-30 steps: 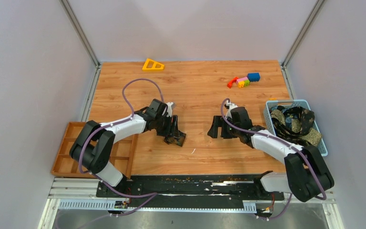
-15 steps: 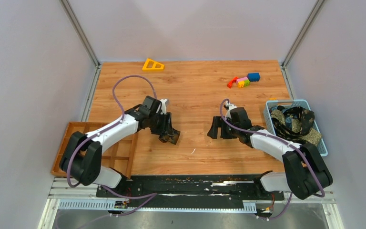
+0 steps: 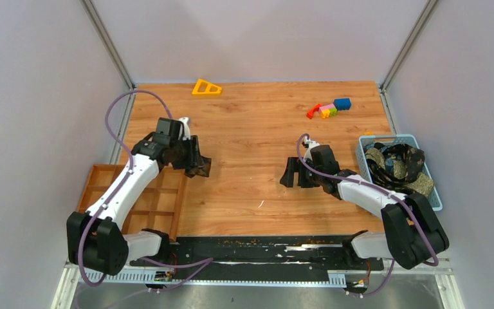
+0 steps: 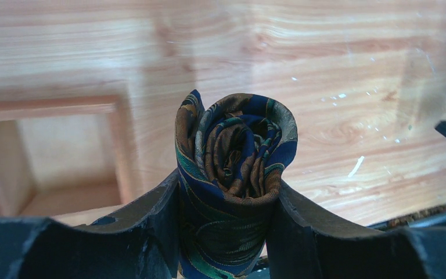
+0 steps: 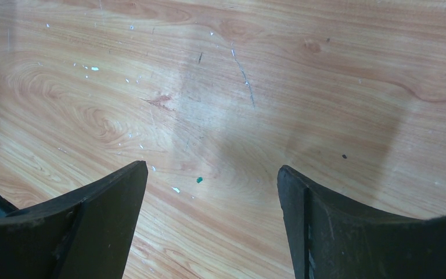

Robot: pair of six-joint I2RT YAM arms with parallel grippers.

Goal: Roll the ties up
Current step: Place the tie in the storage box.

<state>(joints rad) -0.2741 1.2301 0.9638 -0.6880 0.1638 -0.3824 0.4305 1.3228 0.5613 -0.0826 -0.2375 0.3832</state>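
My left gripper swings left in the top view next, then down to release the rolled tie. The tray's far row (image 3: 117, 173) lies below and that way.
A rolled tie (image 4: 235, 168), dark blue and brown with teal patterning, stands as a tight coil between the fingers of my left gripper (image 4: 227, 200), which is shut on it. From above, the left gripper (image 3: 196, 164) holds that roll over the wood, just right of the wooden tray (image 3: 100, 219). More ties (image 3: 399, 164) lie bundled loosely in the light blue basket (image 3: 434, 199) at the right. My right gripper (image 3: 294, 174) hovers low over the bare table middle, open, with only wood grain between its fingers (image 5: 101, 224).
A yellow triangular block (image 3: 206, 87) lies at the far edge. A cluster of colourful toy blocks (image 3: 328, 109) sits at the back right. The tray has several compartments, seen blurred in the left wrist view (image 4: 46, 151). Grey walls enclose the table.
My left arm has swung left and back with the rolled tie, from the table's middle to beside the tray. The right arm has stayed put.
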